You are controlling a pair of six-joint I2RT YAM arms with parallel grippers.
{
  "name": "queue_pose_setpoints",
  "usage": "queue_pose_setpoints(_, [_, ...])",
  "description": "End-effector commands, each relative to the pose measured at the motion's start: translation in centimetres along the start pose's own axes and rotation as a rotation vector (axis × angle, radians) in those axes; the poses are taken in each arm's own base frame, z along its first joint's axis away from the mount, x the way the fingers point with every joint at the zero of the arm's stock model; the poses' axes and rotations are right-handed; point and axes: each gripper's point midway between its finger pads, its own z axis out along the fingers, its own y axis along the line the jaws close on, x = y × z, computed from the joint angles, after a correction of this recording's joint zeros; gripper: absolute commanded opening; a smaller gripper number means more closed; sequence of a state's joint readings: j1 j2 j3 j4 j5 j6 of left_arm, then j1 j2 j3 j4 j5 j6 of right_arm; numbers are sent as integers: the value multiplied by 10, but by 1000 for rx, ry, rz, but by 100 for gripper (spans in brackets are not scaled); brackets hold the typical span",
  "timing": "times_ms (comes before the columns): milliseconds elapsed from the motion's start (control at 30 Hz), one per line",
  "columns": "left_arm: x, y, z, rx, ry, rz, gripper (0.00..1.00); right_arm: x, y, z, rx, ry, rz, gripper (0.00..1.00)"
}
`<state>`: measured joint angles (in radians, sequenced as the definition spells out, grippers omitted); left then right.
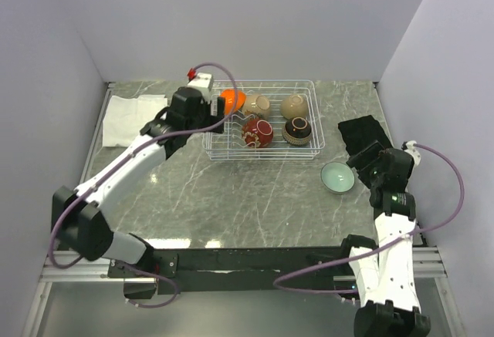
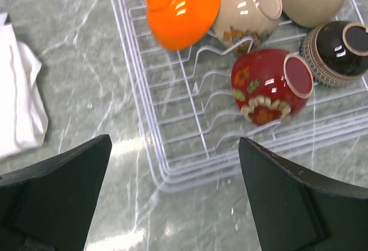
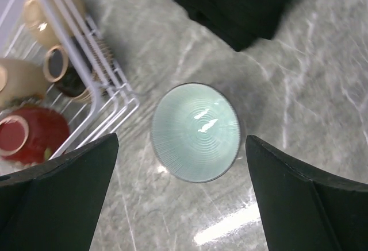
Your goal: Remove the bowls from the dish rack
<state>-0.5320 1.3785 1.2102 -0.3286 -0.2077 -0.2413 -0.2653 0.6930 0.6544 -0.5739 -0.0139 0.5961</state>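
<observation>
The tan bowl crowds the orange bowl's body (image 1: 231, 100) (image 2: 182, 13), so my left gripper turns and lowers outward over it next, with a finger on each side.
The white wire dish rack (image 1: 262, 157) stands at the back middle of the table. It holds an orange bowl (image 1: 231, 100), two tan bowls (image 1: 258, 106) (image 1: 294, 106), a patterned dark red bowl (image 1: 257, 133) and a black-brown bowl (image 1: 297, 130), all tipped on the tines. A pale green bowl (image 1: 338, 178) sits upright on the table, right of the rack. My left gripper (image 1: 218, 106) is open and empty over the rack's left end, next to the orange bowl (image 2: 183, 11). My right gripper (image 1: 363, 161) is open and empty just above the green bowl (image 3: 195, 131).
A folded white cloth (image 1: 131, 117) lies left of the rack. A black cloth (image 1: 364, 133) lies at the back right, behind the green bowl. Grey walls close in the table on three sides. The rack's corner (image 3: 109, 84) is close to the left of the green bowl.
</observation>
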Motion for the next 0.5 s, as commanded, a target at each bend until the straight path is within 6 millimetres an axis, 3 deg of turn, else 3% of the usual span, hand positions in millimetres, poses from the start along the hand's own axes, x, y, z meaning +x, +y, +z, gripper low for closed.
queue_pose_setpoints(0, [-30,-6,18,-20,-17,46,99,-10,21,-19,-85,-39,-89,100])
queue_pose_setpoints(33, [-23,-6,32,-32,15,73,99,-8,26,-21,-106,-36,-110,100])
queue_pose_setpoints(67, [-37,-8,36,-36,-5,81,99,-9,29,-24,-123,-45,-122,100])
queue_pose_setpoints(133, [-28,-8,56,-47,43,143,99,-7,35,-27,-152,-49,-146,100])
queue_pose_setpoints(167, [-38,-11,61,-40,29,162,99,-6,39,-30,-172,-51,-164,100])
queue_pose_setpoints(233, [-33,-12,80,-31,47,239,99,-3,41,-32,-190,-49,-179,100])
queue_pose_setpoints(467, [-38,-26,118,46,48,420,99,12,57,-39,-276,-1,-217,100])
